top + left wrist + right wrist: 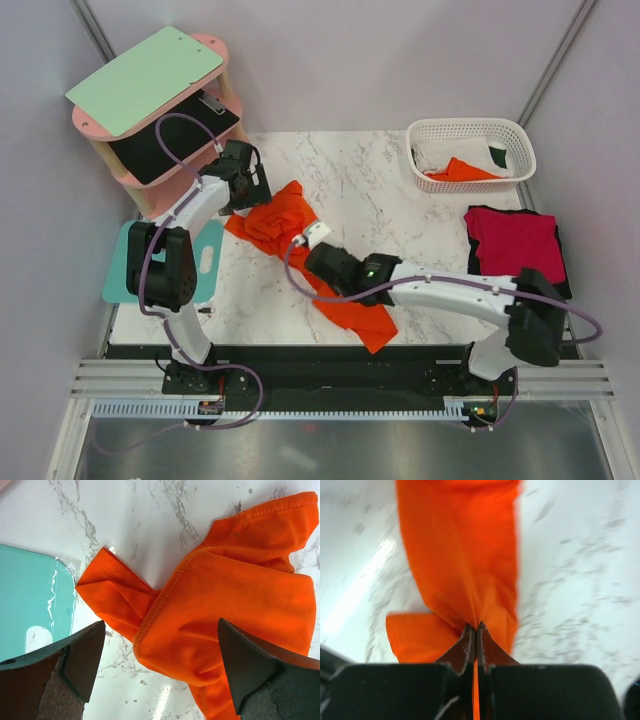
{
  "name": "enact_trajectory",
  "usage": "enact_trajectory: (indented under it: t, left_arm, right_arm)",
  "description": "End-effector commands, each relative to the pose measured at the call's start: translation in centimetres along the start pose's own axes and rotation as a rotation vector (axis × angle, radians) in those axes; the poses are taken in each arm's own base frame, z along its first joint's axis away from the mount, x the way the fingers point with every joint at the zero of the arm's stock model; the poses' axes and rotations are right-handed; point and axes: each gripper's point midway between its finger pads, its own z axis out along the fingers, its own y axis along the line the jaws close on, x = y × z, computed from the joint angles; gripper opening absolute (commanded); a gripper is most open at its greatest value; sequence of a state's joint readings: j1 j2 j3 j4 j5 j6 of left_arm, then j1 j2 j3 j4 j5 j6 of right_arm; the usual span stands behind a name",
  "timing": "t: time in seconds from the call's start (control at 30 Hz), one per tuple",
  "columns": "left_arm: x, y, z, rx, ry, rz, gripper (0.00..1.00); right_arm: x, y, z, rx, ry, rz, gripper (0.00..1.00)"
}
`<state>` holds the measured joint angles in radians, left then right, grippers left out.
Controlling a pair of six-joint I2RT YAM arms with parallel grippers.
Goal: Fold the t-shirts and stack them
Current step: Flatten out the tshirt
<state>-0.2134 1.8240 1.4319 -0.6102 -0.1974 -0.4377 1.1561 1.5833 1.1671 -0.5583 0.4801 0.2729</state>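
Note:
My right gripper holds one fold of the crumpled t-shirt, so my left gripper should go down toward the right in the top view onto the t-shirt's loose flap once that sticks out toward my base.
A bright orange t-shirt lies crumpled and stretched across the middle of the marble table, from the back left down to the front centre. My right gripper is shut on a fold of it, the cloth pinched between the fingers. My left gripper is open and empty, hovering over the shirt's upper left part, its fingers wide apart. A crimson red t-shirt lies folded on a black one at the right.
A white lattice basket at the back right holds white, orange and dark green cloth. A teal mat lies at the left edge, also in the left wrist view. A pink shelf with a green board stands back left.

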Motion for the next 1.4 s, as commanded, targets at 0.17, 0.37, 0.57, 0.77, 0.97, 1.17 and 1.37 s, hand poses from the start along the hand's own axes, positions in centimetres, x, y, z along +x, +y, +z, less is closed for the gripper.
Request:
enact_trajectory:
  t: [0.17,0.37,0.57,0.77,0.97,1.17,1.37]
  left_arm:
    - [-0.3,-1.3,-0.9,0.070,0.011,-0.015,1.00]
    - [1.2,-3.8,-0.6,0.137,0.032,0.046,1.00]
    - [5.0,-8.9,-1.5,0.232,0.044,0.169,0.99]
    - [11.8,-14.9,-4.8,0.459,0.090,0.278,0.91]
    - [16.3,-18.1,-6.5,0.560,0.123,0.321,0.90]
    - [19.9,-21.7,-6.7,0.605,0.179,0.401,0.87]
    - [22.1,-22.7,-5.9,0.586,0.234,0.423,0.73]
  right_arm:
    - [-4.6,-26.1,-3.0,0.704,-0.287,0.372,0.00]
    - [-5.2,-35.2,0.4,0.961,-0.222,0.485,0.84]
    - [-7.8,-31.5,1.4,0.658,-0.322,0.518,0.98]
    - [-5.6,-29.6,0.2,0.568,-0.275,0.526,0.98]
    - [-4.0,-29.1,-0.6,0.564,-0.255,0.533,0.98]
    - [-3.4,-29.2,-0.3,0.583,-0.222,0.529,0.98]
    - [-2.7,-29.3,-0.5,0.599,-0.202,0.527,0.98]
